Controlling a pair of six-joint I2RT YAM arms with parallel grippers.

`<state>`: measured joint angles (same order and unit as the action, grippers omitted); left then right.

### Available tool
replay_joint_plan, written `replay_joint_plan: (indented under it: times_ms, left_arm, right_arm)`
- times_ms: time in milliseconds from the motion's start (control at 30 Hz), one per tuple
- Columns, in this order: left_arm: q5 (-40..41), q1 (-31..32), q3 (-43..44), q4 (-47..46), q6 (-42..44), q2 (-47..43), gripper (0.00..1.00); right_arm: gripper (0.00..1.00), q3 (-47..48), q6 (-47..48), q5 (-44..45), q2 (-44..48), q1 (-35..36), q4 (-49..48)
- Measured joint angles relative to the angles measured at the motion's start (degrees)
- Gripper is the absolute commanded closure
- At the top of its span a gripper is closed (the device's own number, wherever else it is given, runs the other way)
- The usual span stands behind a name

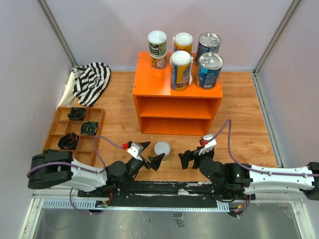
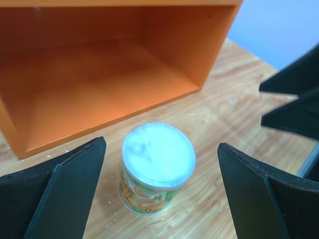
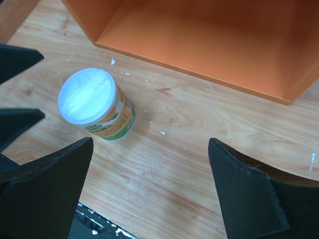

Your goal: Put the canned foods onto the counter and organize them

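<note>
The can stands below my left gripper and to its right in the top view, so next I lower the open fingers that way around the can's white lid (image 1: 162,148) (image 2: 159,154).
A small green-and-yellow can (image 1: 162,149) with a white lid stands upright on the wooden table in front of the orange counter (image 1: 149,84). My left gripper (image 1: 151,154) is open just left of it; the can (image 2: 157,167) is still ahead of its fingers. My right gripper (image 1: 191,156) is open and empty to the right of the can (image 3: 95,104). On the counter top stand two tall yellow-and-blue cans (image 1: 181,70), two wide blue cans (image 1: 209,70) and two stacked small cans (image 1: 157,49).
A brown compartment tray (image 1: 64,127) with dark coiled items lies at the left. A striped cloth (image 1: 91,81) lies behind it. The counter's open shelves (image 2: 99,79) face the arms. Grey walls close in the table.
</note>
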<state>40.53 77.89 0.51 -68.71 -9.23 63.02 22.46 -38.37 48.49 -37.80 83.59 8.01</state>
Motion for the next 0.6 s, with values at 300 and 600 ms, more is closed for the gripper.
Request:
replay_joint_plan:
  times_ms: [300, 600]
  left_arm:
    - [-6.5, 1.1, 0.0, -18.0, 5.3, 20.0, 0.01]
    - [-4.9, 1.6, 0.5, -19.4, 9.4, 32.2, 0.01]
  right_arm:
    - [0.01, -0.3, -4.2, 4.2, 7.3, 0.3, 8.7]
    - [0.01, -0.3, -5.4, 5.7, 10.2, 0.3, 12.5]
